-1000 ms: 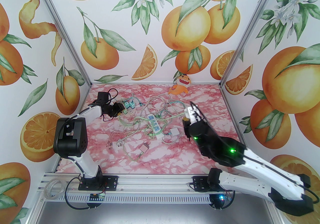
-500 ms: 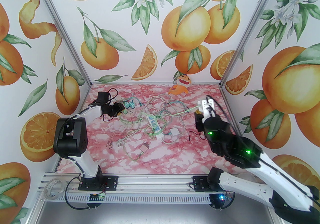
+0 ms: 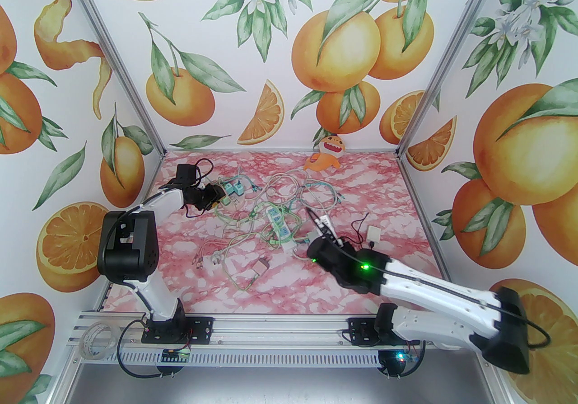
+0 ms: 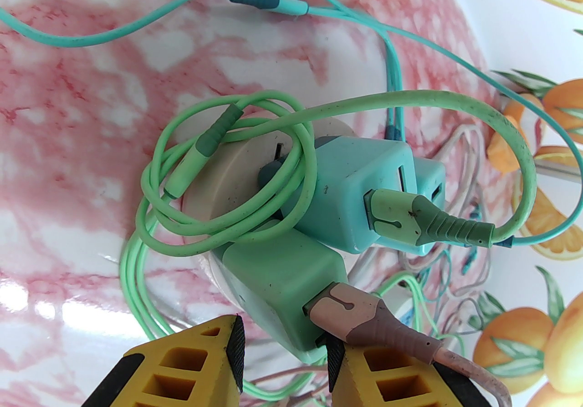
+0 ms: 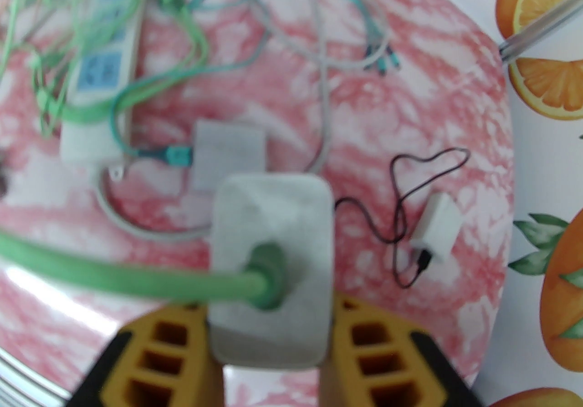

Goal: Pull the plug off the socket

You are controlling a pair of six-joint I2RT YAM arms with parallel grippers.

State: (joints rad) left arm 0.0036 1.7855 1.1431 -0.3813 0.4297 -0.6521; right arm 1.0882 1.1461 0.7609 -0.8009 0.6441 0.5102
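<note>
I should next move my right gripper toward the power strip's near end, lower it and let go of the white plug (image 5: 291, 214), because the clear tabletop by that end is below the gripper.
A round cream socket (image 4: 237, 177) lies at the back left (image 3: 232, 202) with blue plugs (image 4: 360, 195) and a green plug (image 4: 282, 277) pushed into it. My left gripper (image 4: 284, 350) (image 3: 221, 196) is open around the green plug's near end, one yellow finger on each side. A brown cable (image 4: 364, 314) runs out of that plug. My right gripper (image 5: 272, 318) (image 3: 323, 226) hangs over the middle of the table, shut on a white plug (image 5: 291, 214) with a thick green cord (image 5: 114, 277) trailing left.
A white power strip (image 3: 280, 226) (image 5: 102, 73) lies in a tangle of green, teal and grey cables (image 3: 289, 194). A small white adapter on a black wire (image 3: 373, 234) (image 5: 437, 232) rests at the right. An orange plush toy (image 3: 327, 151) sits at the back wall.
My right arm has swung from the far right down toward the middle, carrying the white plug. The white adapter on the black wire now shows at the right. The left arm has stayed put.
</note>
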